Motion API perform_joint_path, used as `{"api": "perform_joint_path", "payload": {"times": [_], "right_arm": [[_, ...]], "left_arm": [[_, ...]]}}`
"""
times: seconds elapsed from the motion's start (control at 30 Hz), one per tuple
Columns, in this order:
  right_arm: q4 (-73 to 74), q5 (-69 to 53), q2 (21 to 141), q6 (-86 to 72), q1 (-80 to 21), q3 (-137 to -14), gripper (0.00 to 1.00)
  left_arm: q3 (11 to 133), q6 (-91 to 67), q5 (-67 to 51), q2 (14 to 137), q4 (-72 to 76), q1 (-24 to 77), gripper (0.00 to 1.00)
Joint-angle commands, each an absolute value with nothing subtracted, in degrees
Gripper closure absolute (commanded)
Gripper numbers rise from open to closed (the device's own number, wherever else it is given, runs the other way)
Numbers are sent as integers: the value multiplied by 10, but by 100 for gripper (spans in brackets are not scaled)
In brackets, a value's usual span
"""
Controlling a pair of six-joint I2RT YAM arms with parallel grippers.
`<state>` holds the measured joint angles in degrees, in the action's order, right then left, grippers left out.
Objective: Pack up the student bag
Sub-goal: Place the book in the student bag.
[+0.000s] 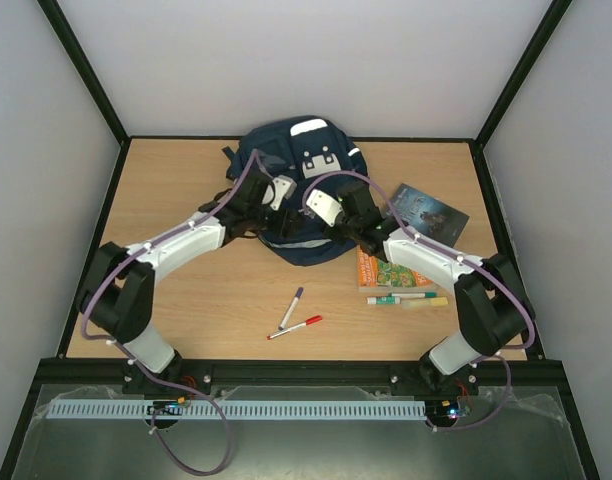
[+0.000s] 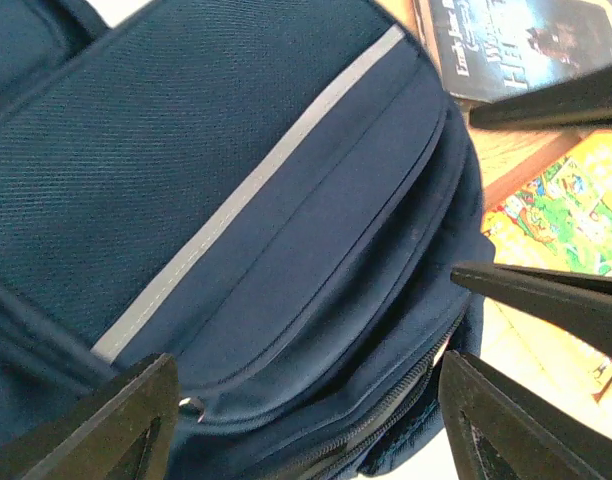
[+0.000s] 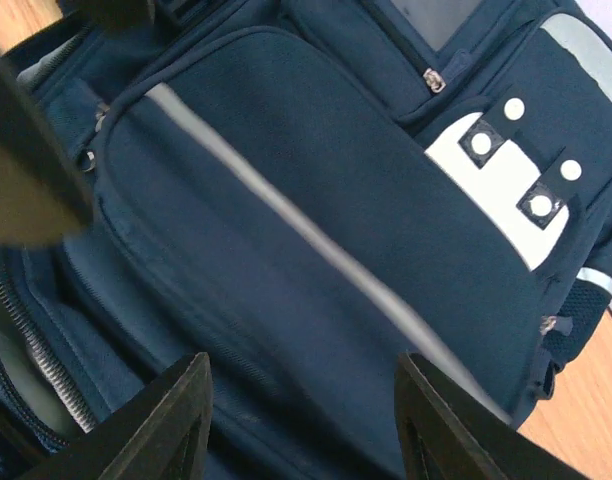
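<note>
The bag's zip is wide open over light lining, so my left gripper will go down and toward the right in the top view to close on the bag's fold beside the zip.
The navy student bag lies flat at the back middle of the table, with its white patches toward the far side. My left gripper is open just above its front pocket. In the left wrist view the jaws straddle the bag's zip without holding anything. My right gripper is open over the bag's near right part. In the right wrist view it hangs over the striped pocket. The right gripper's fingers show in the left wrist view. A zip with light lining shows at the left.
A dark book and a colourful book lie right of the bag. A green marker and a yellow highlighter lie beside them. A purple pen and a red pen lie nearer the front.
</note>
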<state>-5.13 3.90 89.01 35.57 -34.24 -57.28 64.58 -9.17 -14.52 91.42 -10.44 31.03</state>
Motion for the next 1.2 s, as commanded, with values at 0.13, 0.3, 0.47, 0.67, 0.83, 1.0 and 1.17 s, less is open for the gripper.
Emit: {"api": "perform_joint_path", "payload": {"times": [0.13,0.3,0.47,0.67,0.83,1.0,1.17], "right_arm": [[-87,33,870,338,-340,-553,51],[-50,4,850,333,-324,-552,51],[37,-108,809,256,-245,-593,52],[79,-156,758,181,-219,-587,51],[68,-156,753,174,-210,-559,51],[66,-167,765,171,-206,-556,51],[64,-170,771,171,-206,-551,51]], "left_arm": [[682,-48,-222,1006,-8,312,29],[701,-25,-236,1014,-36,312,30],[685,24,-272,993,-80,319,30],[725,57,-254,1043,-122,340,39],[778,71,-238,1101,-155,367,41],[837,78,-203,1157,-189,387,47],[862,77,-186,1175,-204,390,66]]}}
